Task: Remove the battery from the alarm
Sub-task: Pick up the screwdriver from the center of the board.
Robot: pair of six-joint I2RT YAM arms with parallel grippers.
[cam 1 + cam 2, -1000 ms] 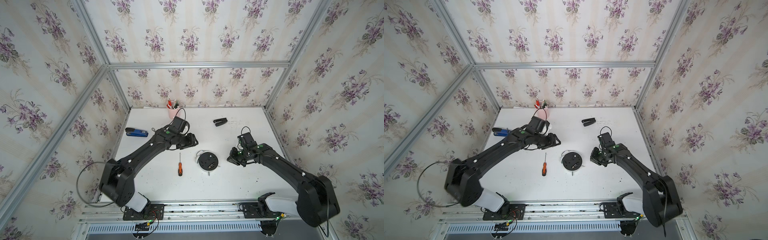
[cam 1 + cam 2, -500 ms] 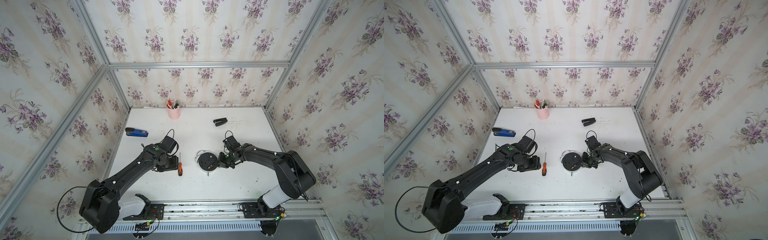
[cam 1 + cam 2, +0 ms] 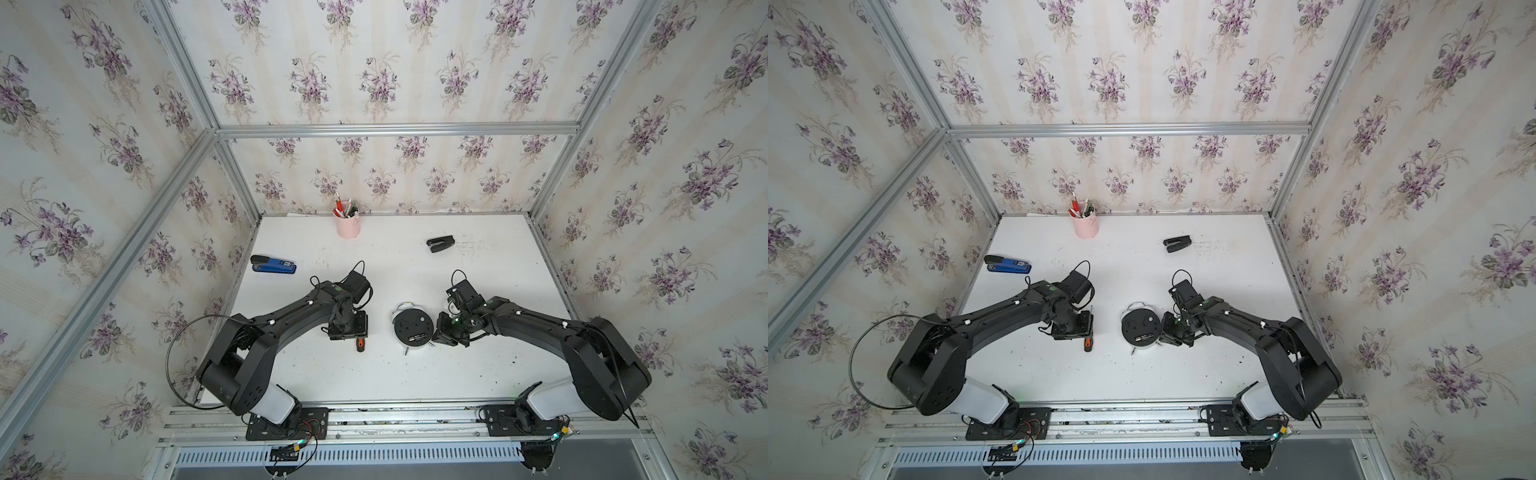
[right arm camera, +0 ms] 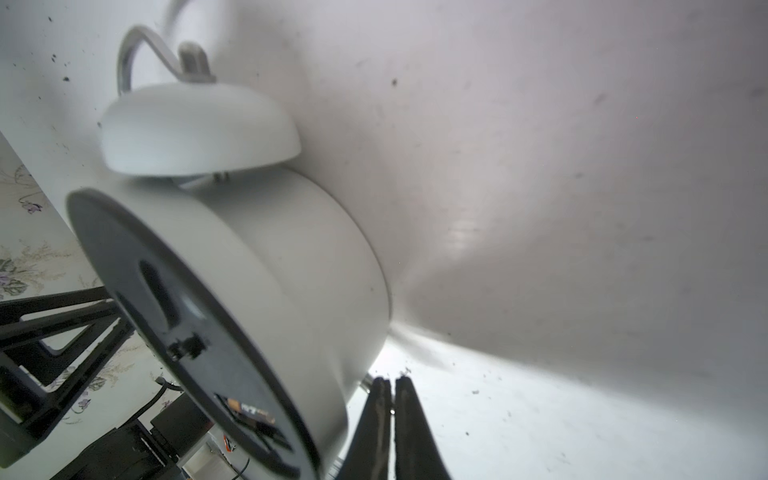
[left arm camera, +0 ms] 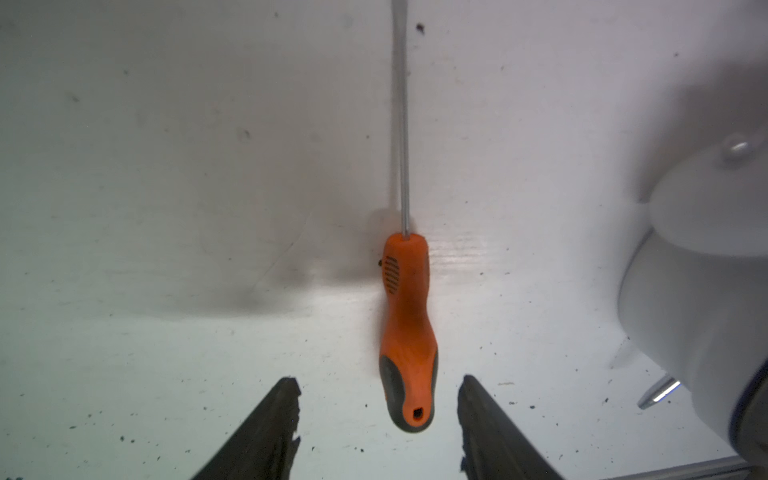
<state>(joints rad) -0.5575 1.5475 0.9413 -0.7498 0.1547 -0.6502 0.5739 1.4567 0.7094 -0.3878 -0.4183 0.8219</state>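
Observation:
I will next lower my left gripper onto the end of the orange handle [image 3: 360, 348] [image 5: 410, 393] and close it, since its open fingers are already on both sides of that thick end.
The alarm [image 3: 410, 328] [image 3: 1140, 327] lies face down mid-table with its black back up. The battery [image 3: 415, 337] [image 3: 1144, 336] sits in the slot in that back and also shows in the right wrist view [image 4: 249, 409]. My right gripper [image 4: 392, 380] [image 3: 434, 338] is shut and empty, low on the table against the alarm's right side by a metal foot. My left gripper [image 5: 378, 384] [image 3: 349, 332] points down, open, over the orange-handled screwdriver [image 5: 407, 316] [image 3: 360, 344]. The butt of the handle lies between the fingers, untouched.
A pink pen cup [image 3: 347, 226] stands at the back. A blue stapler [image 3: 273, 264] lies at the left edge and a black stapler [image 3: 440, 244] at the back right. Aluminium frame rails border the table.
The left arm came forward from near the cup and now hangs over the screwdriver. The right gripper slid left to the alarm's side and stays shut.

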